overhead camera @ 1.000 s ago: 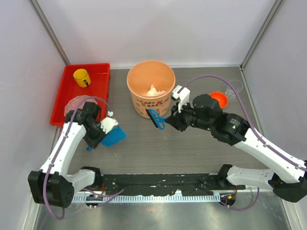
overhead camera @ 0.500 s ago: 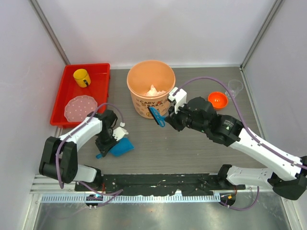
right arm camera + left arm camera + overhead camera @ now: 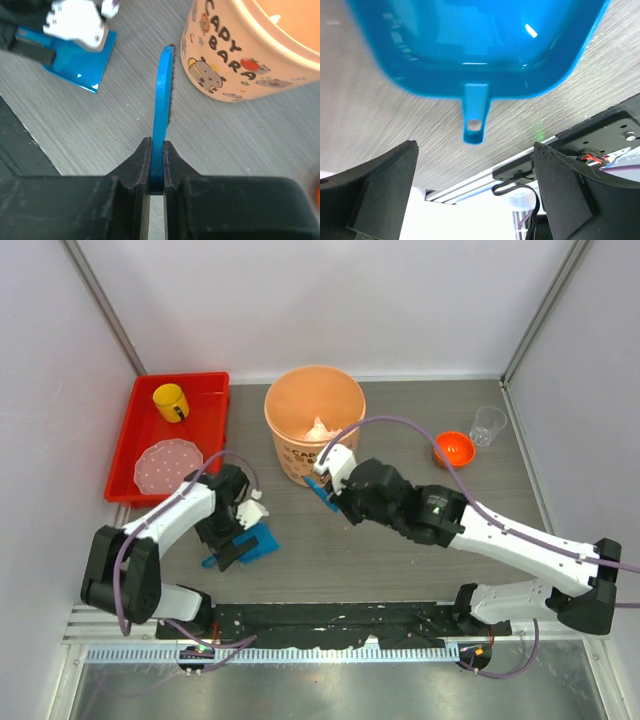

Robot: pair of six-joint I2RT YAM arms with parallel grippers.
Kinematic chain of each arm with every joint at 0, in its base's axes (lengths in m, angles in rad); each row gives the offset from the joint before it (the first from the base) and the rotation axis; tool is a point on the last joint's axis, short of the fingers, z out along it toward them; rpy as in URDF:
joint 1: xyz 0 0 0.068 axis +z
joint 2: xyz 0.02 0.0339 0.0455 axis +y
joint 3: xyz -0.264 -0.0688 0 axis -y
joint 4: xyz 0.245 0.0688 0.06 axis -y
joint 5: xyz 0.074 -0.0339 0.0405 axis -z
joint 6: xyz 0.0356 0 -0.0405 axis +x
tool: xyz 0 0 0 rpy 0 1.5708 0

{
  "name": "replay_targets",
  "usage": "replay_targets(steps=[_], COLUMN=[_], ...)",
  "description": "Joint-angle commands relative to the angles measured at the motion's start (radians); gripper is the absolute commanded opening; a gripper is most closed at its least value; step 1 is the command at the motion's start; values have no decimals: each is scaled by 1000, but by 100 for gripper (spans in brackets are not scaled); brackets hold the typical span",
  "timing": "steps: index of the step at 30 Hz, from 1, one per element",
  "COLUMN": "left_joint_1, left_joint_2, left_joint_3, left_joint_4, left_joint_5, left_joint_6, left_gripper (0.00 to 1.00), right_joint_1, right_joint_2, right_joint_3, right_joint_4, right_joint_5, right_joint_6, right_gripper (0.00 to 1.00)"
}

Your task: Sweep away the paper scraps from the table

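The dustpan's front edge (image 3: 273,539) is below my right gripper, to the left in the top view, and there are scraps in the bucket (image 3: 300,455). My right gripper needs to let go of the brush down at that edge.
Crumpled white paper scraps (image 3: 320,428) lie inside the orange bucket (image 3: 300,455); I see none on the bare table (image 3: 400,570). A blue dustpan (image 3: 262,540) rests flat on the table at the near left. My left gripper (image 3: 228,542) stands open over its handle end. In the left wrist view the dustpan (image 3: 470,45) and its handle (image 3: 475,120) lie ahead of the left gripper (image 3: 474,146), with both fingers well apart from the handle. My right gripper (image 3: 335,498) is shut on a blue brush (image 3: 162,85), held edge-on just in front of the bucket (image 3: 240,55).
A red tray (image 3: 130,455) at the far left holds a yellow cup (image 3: 170,402) and a pink speckled plate (image 3: 167,465). An orange bowl (image 3: 454,448) and a clear cup (image 3: 488,424) stand at the far right. White walls enclose the table.
My left gripper lowered the dustpan to the table, then opened and let it go. My right arm has moved only slightly left, with the brush still at the bucket's front.
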Motion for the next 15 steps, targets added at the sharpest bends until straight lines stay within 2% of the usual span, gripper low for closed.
replay_targets(steps=[1, 2, 4, 5, 6, 9, 12, 15], left_joint_1=[5, 13, 53, 71, 91, 183, 238, 268], left_joint_2=[-159, -182, -251, -277, -315, -390, -423, -428], left_joint_3=[198, 284, 356, 404, 417, 401, 352, 343], left_joint_4=[-216, -248, -294, -288, -241, -65, 69, 77], left_joint_5=[22, 60, 74, 63, -14, -140, -191, -176], left_joint_6=[-25, -36, -59, -95, -121, -232, -308, -329], left_gripper=[100, 100, 100, 100, 100, 100, 100, 100], right_joint_1=[156, 223, 279, 343, 365, 454, 488, 499], right_joint_2=[35, 42, 78, 96, 116, 223, 370, 493], right_joint_3=[-42, -63, -106, -116, -122, -137, -123, -82], right_joint_4=[114, 145, 232, 260, 322, 453, 546, 567], right_joint_5=[246, 280, 325, 337, 369, 400, 477, 590], right_joint_6=[-213, -250, -349, -377, -416, -471, -542, -592], right_gripper=[1, 1, 1, 1, 1, 1, 1, 1])
